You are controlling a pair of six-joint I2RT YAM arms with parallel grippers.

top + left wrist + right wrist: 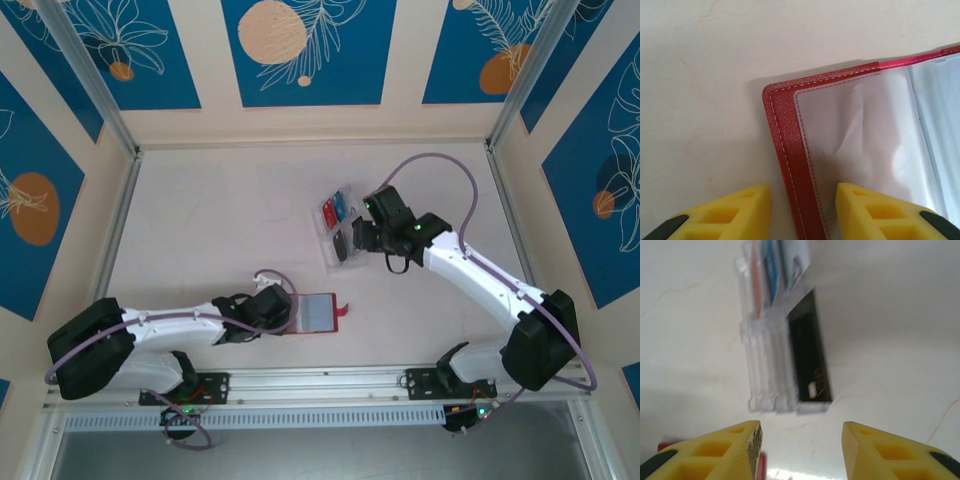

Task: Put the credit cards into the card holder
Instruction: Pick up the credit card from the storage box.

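The black card in the clear tray (809,352) still stands ahead of my right gripper's fingers, so my right gripper will move outward and down onto it with its fingers open.
The card holder (318,313) lies open on the table, red outside and grey-blue inside, its snap tab pointing right. My left gripper (288,312) is at its left edge. In the left wrist view my left gripper (802,192) is open and straddles the holder's red stitched edge (790,150) without touching it. The credit cards stand in a clear tray (328,232): a red card (330,210), a blue card (342,206) and a black card (342,246). My right gripper (357,238) hovers at the tray's near right side. It is open and empty (801,429), with the black card (807,355) just ahead.
The tray's clear compartments (765,375) stand left of the black card. Walls enclose the table on three sides. An aluminium rail (320,380) runs along the near edge by both arm bases. The right arm's cable (440,165) arcs to the right of the tray.
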